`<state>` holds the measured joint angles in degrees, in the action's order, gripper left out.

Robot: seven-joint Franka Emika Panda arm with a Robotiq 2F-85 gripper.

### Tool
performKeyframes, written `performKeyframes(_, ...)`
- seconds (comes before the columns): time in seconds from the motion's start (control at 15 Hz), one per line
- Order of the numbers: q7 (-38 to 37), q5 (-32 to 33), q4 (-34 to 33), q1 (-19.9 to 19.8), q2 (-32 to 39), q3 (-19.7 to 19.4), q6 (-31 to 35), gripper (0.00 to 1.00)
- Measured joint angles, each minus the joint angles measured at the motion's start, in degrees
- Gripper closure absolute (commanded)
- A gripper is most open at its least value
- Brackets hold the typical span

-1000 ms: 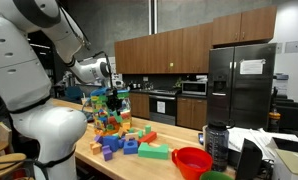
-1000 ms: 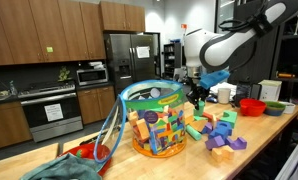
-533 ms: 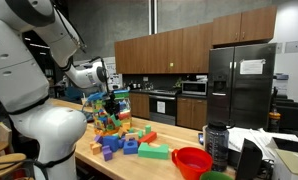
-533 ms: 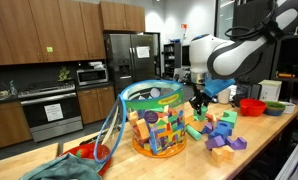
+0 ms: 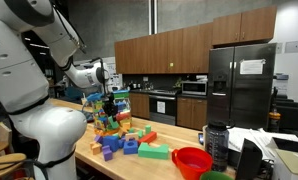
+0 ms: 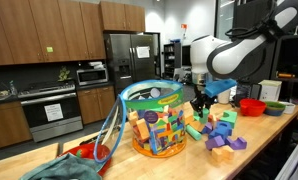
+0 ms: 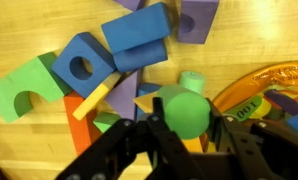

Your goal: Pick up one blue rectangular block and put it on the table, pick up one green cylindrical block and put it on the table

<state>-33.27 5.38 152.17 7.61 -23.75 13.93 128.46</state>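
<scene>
The robot's gripper will next move a little to the right in the wrist view and let go of the green cylindrical block (image 7: 183,106), because the block is already outside the basket and over the table.
In the wrist view my gripper (image 7: 185,118) is shut on a green cylindrical block (image 7: 183,106), its round end facing the camera, held above the light-tan wooden table (image 7: 29,30). Below lie a blue rectangular block (image 7: 137,27), a blue cylinder (image 7: 141,55), a blue block with a hole (image 7: 81,65), a green arch block (image 7: 21,88) and purple blocks. In both exterior views the gripper (image 5: 112,100) (image 6: 200,103) hangs over the block pile beside the toy basket (image 6: 155,118).
A transparent basket with an orange and blue rim (image 7: 274,80) holds more blocks. Red bowls (image 5: 193,160) (image 6: 251,106), a dark bottle (image 5: 217,143) and a green cloth (image 6: 64,168) are on the table. The kitchen counter and fridge stand behind.
The arm shifted slightly a second ago; over the last half second nothing visibly moved.
</scene>
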Motion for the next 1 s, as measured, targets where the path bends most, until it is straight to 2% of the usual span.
performKeyframes(0.67, -0.1, -0.2, 0.8, 0.7, 0.0, 3.5, 2.9, 0.84)
performKeyframes(0.73, -0.1, -0.2, 0.8, 0.8, 0.1, 3.6, 3.1, 0.34)
performKeyframes(0.87, -0.1, -0.2, 0.8, 0.8, 0.3, 3.7, 3.5, 0.30)
performKeyframes(1.0, -0.1, -0.2, 0.7, 0.8, 0.4, 3.7, 3.9, 0.18)
